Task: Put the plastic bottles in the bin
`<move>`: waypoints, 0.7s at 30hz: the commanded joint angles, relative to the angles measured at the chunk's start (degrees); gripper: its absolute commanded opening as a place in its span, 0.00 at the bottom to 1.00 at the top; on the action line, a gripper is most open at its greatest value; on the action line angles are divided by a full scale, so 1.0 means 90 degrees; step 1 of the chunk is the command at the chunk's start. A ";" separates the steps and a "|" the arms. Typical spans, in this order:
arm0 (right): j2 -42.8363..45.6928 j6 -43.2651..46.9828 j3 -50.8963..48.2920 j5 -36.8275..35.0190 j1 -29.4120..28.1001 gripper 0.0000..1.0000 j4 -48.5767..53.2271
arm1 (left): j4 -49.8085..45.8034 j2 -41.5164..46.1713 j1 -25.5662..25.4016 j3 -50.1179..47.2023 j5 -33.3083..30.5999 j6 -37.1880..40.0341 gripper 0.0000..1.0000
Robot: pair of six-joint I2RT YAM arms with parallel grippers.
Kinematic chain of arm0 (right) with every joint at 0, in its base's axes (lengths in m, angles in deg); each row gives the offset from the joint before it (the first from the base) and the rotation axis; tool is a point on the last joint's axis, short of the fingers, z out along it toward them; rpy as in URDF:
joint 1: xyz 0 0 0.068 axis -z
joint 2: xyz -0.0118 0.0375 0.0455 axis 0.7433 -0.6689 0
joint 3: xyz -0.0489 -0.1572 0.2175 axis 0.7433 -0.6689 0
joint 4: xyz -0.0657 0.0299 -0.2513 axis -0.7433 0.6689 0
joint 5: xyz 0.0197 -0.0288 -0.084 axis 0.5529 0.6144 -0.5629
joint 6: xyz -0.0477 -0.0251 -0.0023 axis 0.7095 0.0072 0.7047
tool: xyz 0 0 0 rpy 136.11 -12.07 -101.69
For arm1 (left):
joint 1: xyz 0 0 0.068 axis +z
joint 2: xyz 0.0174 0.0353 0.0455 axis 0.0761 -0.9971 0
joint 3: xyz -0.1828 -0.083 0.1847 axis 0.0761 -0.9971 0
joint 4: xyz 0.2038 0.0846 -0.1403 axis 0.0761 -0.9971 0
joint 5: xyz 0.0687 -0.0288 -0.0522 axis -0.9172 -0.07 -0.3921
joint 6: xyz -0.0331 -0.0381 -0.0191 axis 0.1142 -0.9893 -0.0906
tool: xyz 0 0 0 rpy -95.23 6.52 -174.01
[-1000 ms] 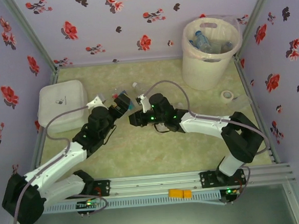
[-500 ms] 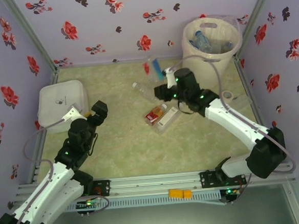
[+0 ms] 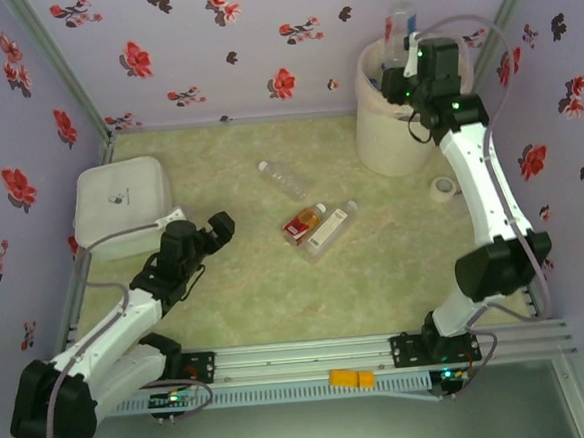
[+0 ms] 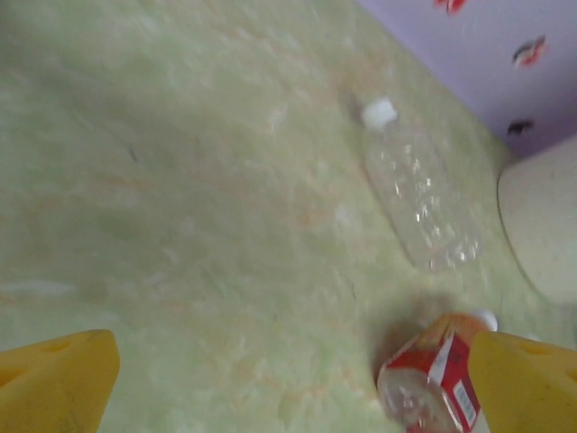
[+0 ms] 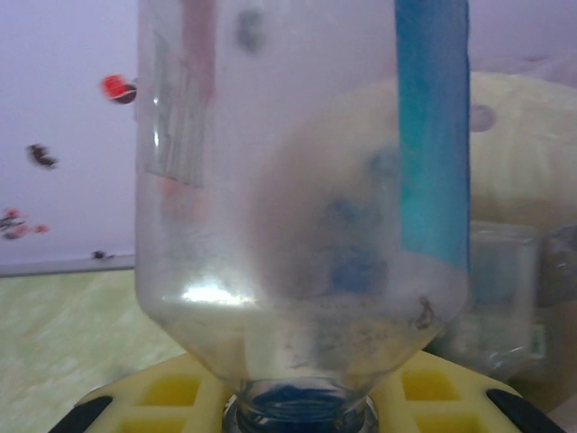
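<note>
My right gripper should move farther outward over the bin's opening [image 3: 377, 65] [image 5: 527, 198], because the opening is just outward of it. It should let go of the bottle's neck clear of the bin's rim.
My right gripper [image 3: 404, 51] hangs over the rim of the cream bin [image 3: 386, 132], shut on the neck of a clear bottle with a blue label [image 3: 398, 21]. In the right wrist view that bottle [image 5: 297, 198] stands cap-down between the yellow pads of the gripper [image 5: 297, 410], with the bin [image 5: 518, 162] behind it. Other bottles lie inside the bin. On the table lie a clear bottle [image 3: 282, 180], an orange-red bottle [image 3: 304, 221] and a white-labelled one [image 3: 333, 228]. My left gripper [image 3: 218, 229] is open, left of them. Its wrist view shows the clear bottle [image 4: 419, 194] and the red bottle [image 4: 433, 383].
A white rounded box [image 3: 121, 206] sits at the left wall behind my left arm. A white tape roll [image 3: 444, 186] lies right of the bin's foot. Flowered walls close in the table on three sides, and a metal rail runs along the near edge.
My right arm has carried the blue-labelled bottle from the table's middle up to the bin. My left arm drew back to the left, then turned toward the lying bottles.
</note>
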 commanded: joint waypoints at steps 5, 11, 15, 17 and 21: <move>-0.1469 -0.0417 0.1852 0.0077 0.0414 0.29 0.1465 | -0.0428 -0.0620 0.0050 0.0725 0.1021 0.0569 1.00; -0.1714 -0.0518 0.2004 -0.0008 0.0456 0.41 0.1521 | -0.0427 -0.0581 0.0046 0.0730 0.1091 0.0610 1.00; -0.1552 -0.0439 0.2043 -0.0273 0.0468 0.68 0.1461 | -0.0458 -0.0615 0.0054 0.0781 0.1119 0.0656 1.00; -0.1415 -0.0382 0.2076 -0.0368 0.0463 0.82 0.1455 | -0.0452 -0.0672 0.0051 0.0842 0.1157 0.0700 1.00; -0.0951 -0.0274 0.1933 -0.0398 0.0456 1.00 0.1400 | -0.0377 -0.0856 0.0048 0.1005 0.1367 0.0863 1.00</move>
